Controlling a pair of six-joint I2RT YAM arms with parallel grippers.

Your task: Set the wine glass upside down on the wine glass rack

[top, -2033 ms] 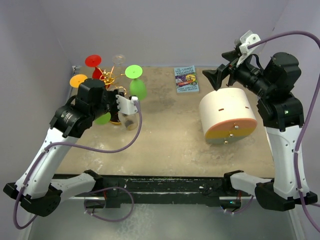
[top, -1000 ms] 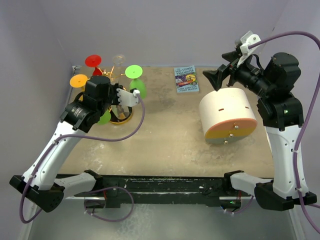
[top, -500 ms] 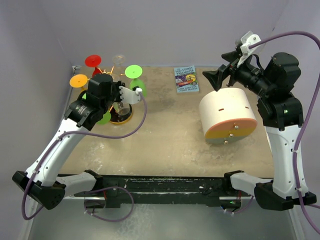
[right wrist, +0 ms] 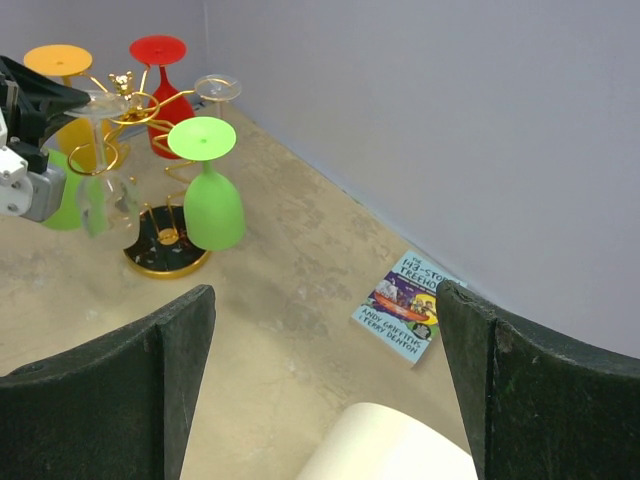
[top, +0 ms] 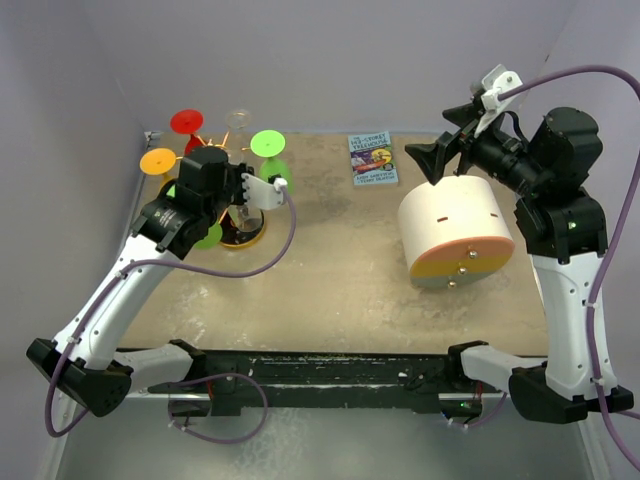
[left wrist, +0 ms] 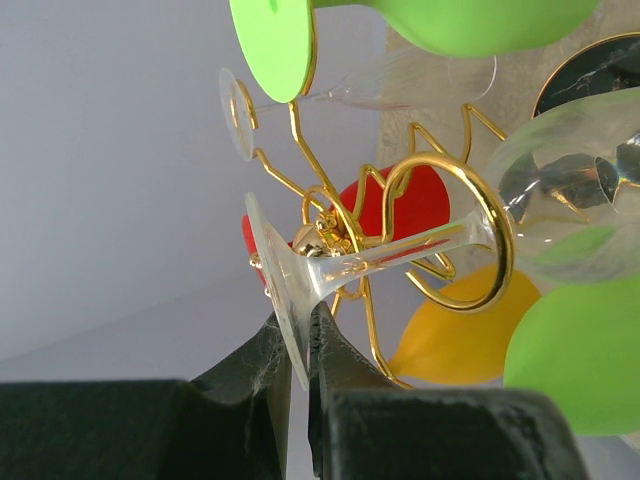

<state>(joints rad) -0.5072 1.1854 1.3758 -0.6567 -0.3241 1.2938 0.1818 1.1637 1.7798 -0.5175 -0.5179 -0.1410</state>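
Note:
The bare stem still shows between the glass's foot and the gold loop, so my left gripper will lower the foot onto the loop next.
The wine glass (left wrist: pixel 400 252) is clear and hangs foot up, with its stem lying inside a gold loop of the wine glass rack (left wrist: pixel 497 232). My left gripper (left wrist: pixel 295 325) is shut on the rim of the glass's foot. In the top view the left gripper (top: pixel 243 190) sits over the rack's black disc base (top: pixel 250 236). In the right wrist view the glass (right wrist: pixel 100 150) stands at the rack's (right wrist: pixel 165 240) near left arm. My right gripper (top: pixel 440 150) hangs open and holds nothing, far to the right; its jaws (right wrist: pixel 325 295) stand wide.
Hanging on the rack are green (top: pixel 270 165), red (top: pixel 186 122), orange (top: pixel 157 160) and another clear glass (top: pixel 238 120). A small book (top: pixel 372 158) lies by the back wall. A white cylinder with an orange end (top: pixel 455 232) lies under the right arm.
My left gripper has carried the clear glass a little farther back and right into the rack, then slowed. The right arm has not moved.

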